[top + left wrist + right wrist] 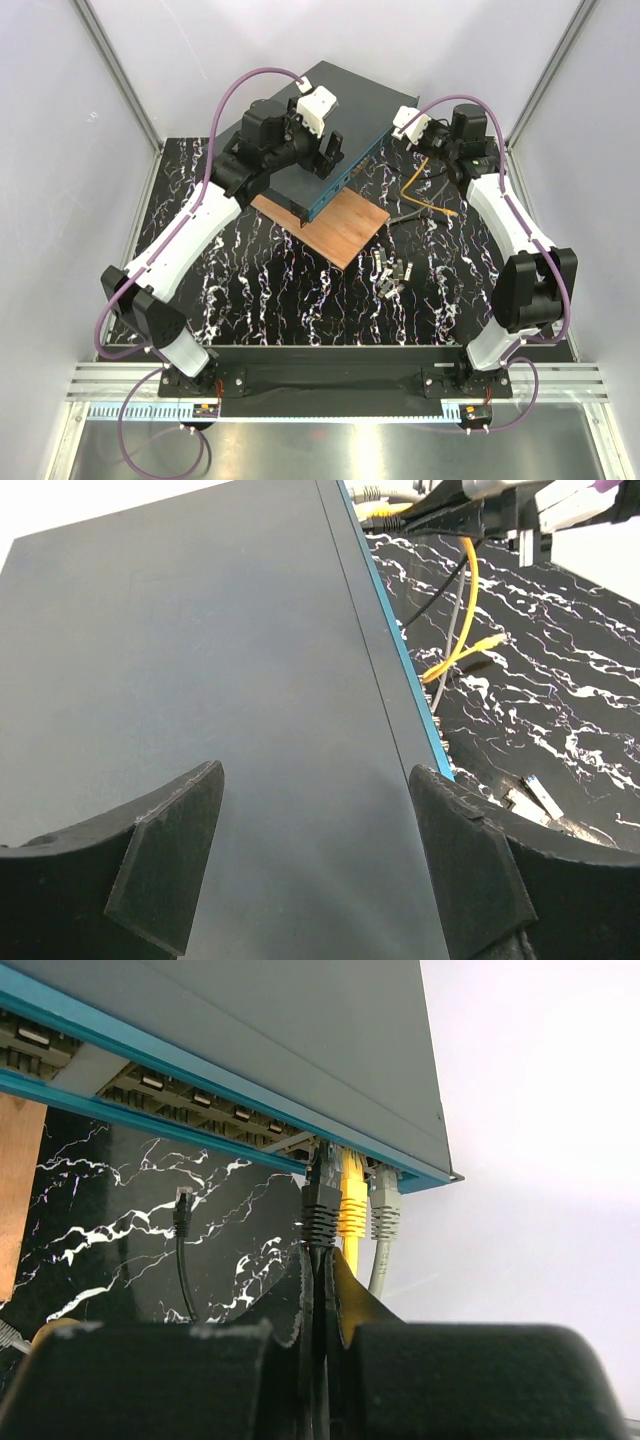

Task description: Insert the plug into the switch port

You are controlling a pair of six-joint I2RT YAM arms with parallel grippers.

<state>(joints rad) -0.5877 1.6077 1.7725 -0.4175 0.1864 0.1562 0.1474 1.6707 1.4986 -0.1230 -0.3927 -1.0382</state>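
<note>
My right gripper turns next and pushes outward toward the port beside the yellow plug before it releases, because the black plug's tip meets that port.
The dark grey switch [345, 105] rests on a wooden board, and its teal face shows a row of ports [200, 1095]. My right gripper [322, 1260] is shut on a black cable just below its black plug [320, 1210], whose tip meets the port row. Beside it a yellow plug [352, 1205] and a grey one [384, 1210] sit in ports. The orange cable's other yellowish plug [492, 640] lies loose on the mat [452, 211]. My left gripper [315, 810] hangs open over the switch's top with nothing between its fingers.
The wooden board [340, 230] sticks out in front of the switch. Small grey modules [390, 272] lie on the marbled mat near the middle. A second black plug [183, 1205] lies on the mat left of the held one. White walls enclose the table.
</note>
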